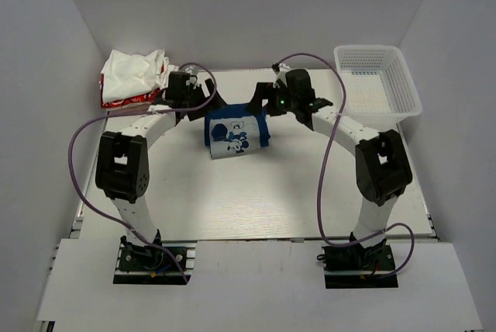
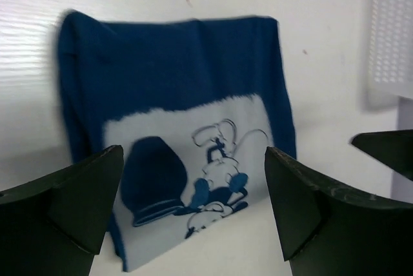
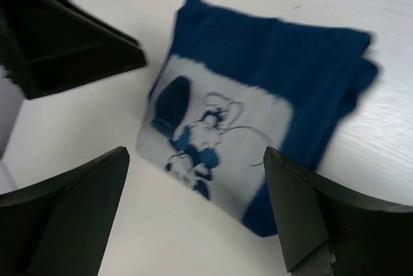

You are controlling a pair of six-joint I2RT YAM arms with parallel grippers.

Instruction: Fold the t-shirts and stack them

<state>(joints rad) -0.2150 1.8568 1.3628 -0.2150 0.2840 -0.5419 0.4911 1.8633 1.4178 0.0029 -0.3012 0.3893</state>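
Observation:
My open left gripper should next move down and back onto the shirt's side edge (image 1: 208,132) (image 2: 79,133) by the white and red pile, because the shirt's folded layers lie together there.
A navy blue t-shirt (image 1: 235,136) lies folded into a small rectangle in the middle of the table, its pale grey cartoon print facing up. It shows under both wrist cameras, in the left wrist view (image 2: 174,82) and in the right wrist view (image 3: 271,76). A crumpled white and red t-shirt pile (image 1: 132,77) sits at the back left. My left gripper (image 1: 211,99) (image 2: 193,205) hovers open and empty above the shirt's back left. My right gripper (image 1: 262,101) (image 3: 193,215) hovers open and empty above its back right.
A white plastic mesh basket (image 1: 376,84) stands at the back right, and its edge shows in the left wrist view (image 2: 390,31). White walls enclose the table on three sides. Purple cables loop beside both arms.

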